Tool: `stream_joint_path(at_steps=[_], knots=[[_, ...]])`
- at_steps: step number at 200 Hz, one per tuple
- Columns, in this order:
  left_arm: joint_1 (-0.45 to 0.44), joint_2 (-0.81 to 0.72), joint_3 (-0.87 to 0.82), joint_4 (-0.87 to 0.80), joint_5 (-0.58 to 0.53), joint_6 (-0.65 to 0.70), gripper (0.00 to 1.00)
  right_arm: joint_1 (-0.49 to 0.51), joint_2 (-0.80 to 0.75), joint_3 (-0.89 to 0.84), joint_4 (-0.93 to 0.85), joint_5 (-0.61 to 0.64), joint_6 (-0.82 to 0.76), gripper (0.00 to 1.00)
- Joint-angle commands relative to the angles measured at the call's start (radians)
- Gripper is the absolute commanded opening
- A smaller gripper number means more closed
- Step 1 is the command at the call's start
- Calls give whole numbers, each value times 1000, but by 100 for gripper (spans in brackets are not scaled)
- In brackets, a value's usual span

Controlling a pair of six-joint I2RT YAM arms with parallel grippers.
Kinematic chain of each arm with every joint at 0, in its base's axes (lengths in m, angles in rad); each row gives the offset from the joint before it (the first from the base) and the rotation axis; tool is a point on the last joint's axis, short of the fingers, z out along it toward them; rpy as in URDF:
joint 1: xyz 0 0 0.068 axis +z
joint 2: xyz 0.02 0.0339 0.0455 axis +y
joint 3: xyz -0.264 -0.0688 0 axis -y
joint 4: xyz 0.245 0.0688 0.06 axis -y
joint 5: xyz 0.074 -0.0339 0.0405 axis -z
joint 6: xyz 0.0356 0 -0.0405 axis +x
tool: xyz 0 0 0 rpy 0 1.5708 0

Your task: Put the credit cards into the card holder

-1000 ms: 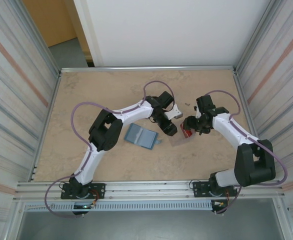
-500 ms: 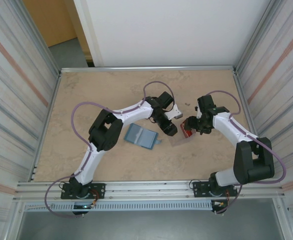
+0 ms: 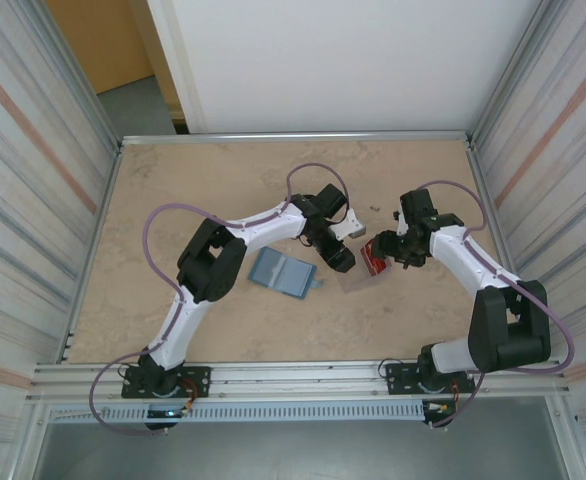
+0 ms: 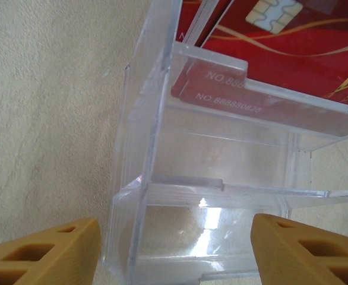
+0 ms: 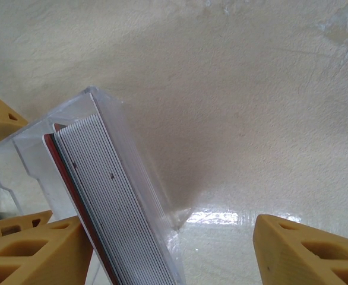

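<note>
My right gripper needs to go up slightly next. Then it needs to squeeze its fingers together on the front red card.
The credit cards (image 3: 373, 264) are a red stack standing on edge in a clear plastic case (image 3: 356, 278) at mid-table. The left wrist view shows their red faces (image 4: 293, 47) at the case's (image 4: 221, 148) far end. My left gripper (image 3: 340, 262) is open, its fingers (image 4: 43, 255) standing either side of the case's empty near end. My right gripper (image 3: 380, 250) is open too. The card stack's grey edges (image 5: 114, 196) lean against its left finger (image 5: 37, 249), and its right finger is well clear. The teal-blue card holder (image 3: 281, 272) lies flat left of the case.
Metal rails and corrugated walls (image 3: 33, 200) fence the beige table (image 3: 193, 180) on all sides. The left arm's forearm reaches across above the card holder.
The right gripper has shifted slightly to the right and back beside the cards. The left arm, case and card holder have not moved.
</note>
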Motion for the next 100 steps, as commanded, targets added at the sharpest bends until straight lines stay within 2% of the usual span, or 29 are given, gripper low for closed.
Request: stream_joint_path(at_steps=[1,100], knots=[[-5,34,-35,-71,-73,26,67,-17,-27,10,-30,25,-30,69],[2,26,-48,-66,-75,25,68,-19,-77,3,-36,23,-42,64]])
